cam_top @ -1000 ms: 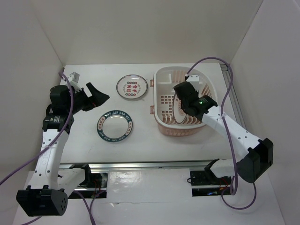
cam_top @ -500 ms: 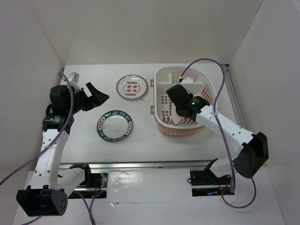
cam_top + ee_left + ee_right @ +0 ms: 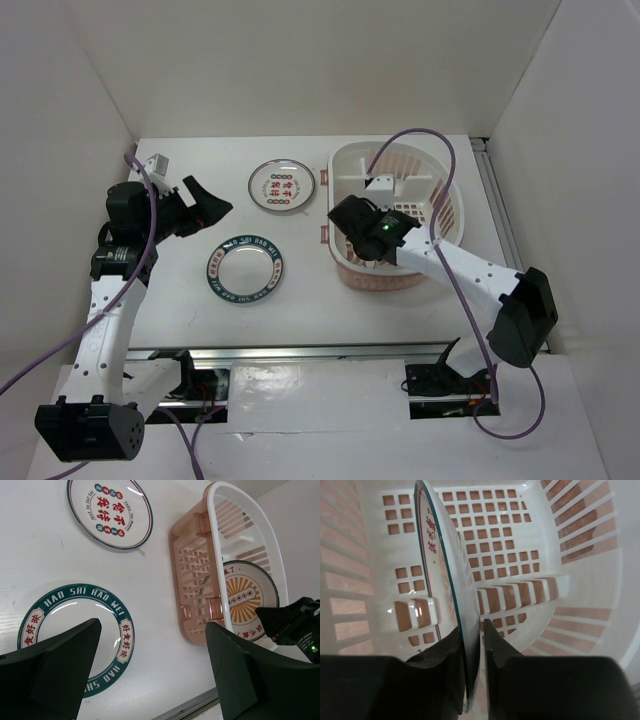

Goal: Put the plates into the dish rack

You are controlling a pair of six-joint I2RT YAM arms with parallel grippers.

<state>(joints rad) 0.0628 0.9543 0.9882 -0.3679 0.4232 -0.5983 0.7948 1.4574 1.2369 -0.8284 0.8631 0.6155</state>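
Next, my left gripper lowers outward onto the red-green character plate's rim facing away from the rack, since the plate lies flat below and outward of it.
The pink dish rack (image 3: 447, 196) stands at the right of the table. My right gripper (image 3: 366, 236) is down inside it, shut on the rim of the orange sunburst plate (image 3: 438, 555), which stands on edge over the slotted bottom. From the left wrist view the sunburst plate (image 3: 245, 597) shows upright inside the rack (image 3: 219, 555), with the right gripper (image 3: 289, 624) on its edge. The red-green character plate (image 3: 282, 186) and the blue lettered plate (image 3: 245, 267) lie flat on the table. My left gripper (image 3: 206, 205) is open and empty, above and left of the blue plate (image 3: 75, 635).
The rack's white inner compartment (image 3: 378, 171) is at its far end. White walls enclose the table on the left, back and right. A metal rail (image 3: 300, 350) runs along the near edge.
My right gripper has moved left across the rack with the sunburst plate, toward the rack's left side. The left arm and both table plates have not moved.
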